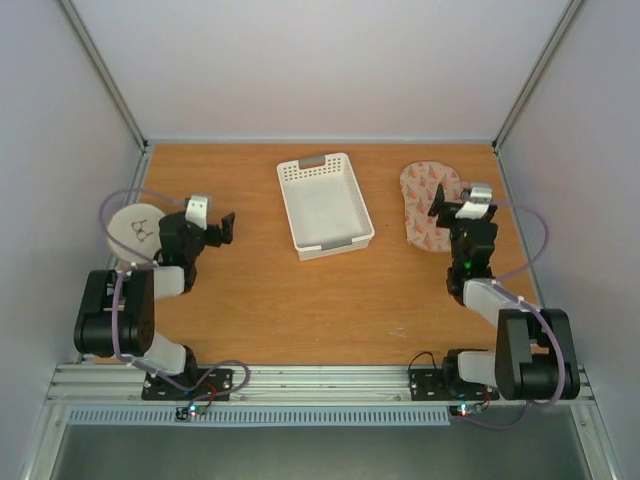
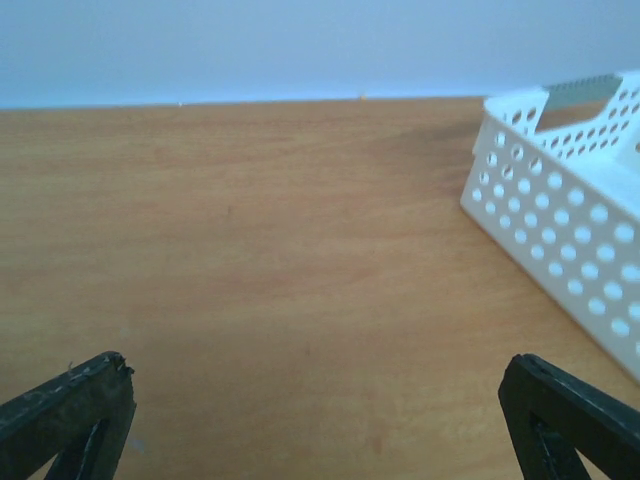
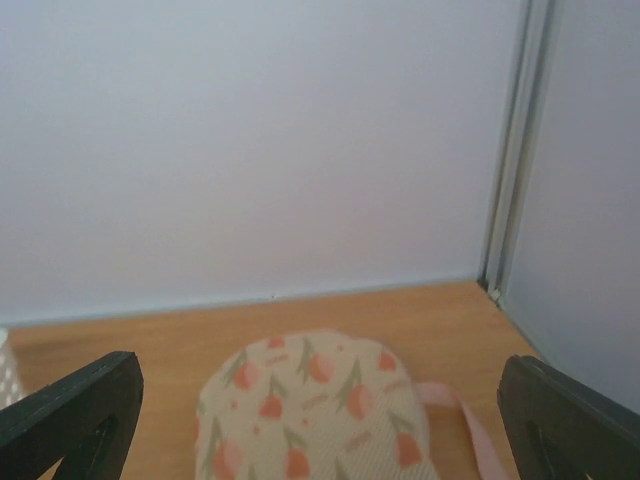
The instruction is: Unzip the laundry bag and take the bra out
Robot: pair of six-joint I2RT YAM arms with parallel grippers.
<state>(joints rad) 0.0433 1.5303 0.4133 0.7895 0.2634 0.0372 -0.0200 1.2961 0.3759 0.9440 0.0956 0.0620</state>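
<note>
The robot's right gripper should next go lower, tilt down and turn to straddle the bag's near edge on the pink strap's side, because the bag lies flat beneath it.
The laundry bag (image 1: pixel 426 203) lies flat at the back right of the table, cream with pink-orange tulip marks. It also shows in the right wrist view (image 3: pixel 312 410), with a pink strap (image 3: pixel 462 415) at its right side. My right gripper (image 1: pixel 455 205) is open and hovers over the bag's near right part, holding nothing. My left gripper (image 1: pixel 213 222) is open and empty over bare wood at the left, far from the bag. The bra is hidden from view.
A white perforated basket (image 1: pixel 300 218) stands at the back middle, and its wall shows in the left wrist view (image 2: pixel 560 230). A round white disc with a black drawing (image 1: pixel 135 230) lies at the far left. White walls enclose the table.
</note>
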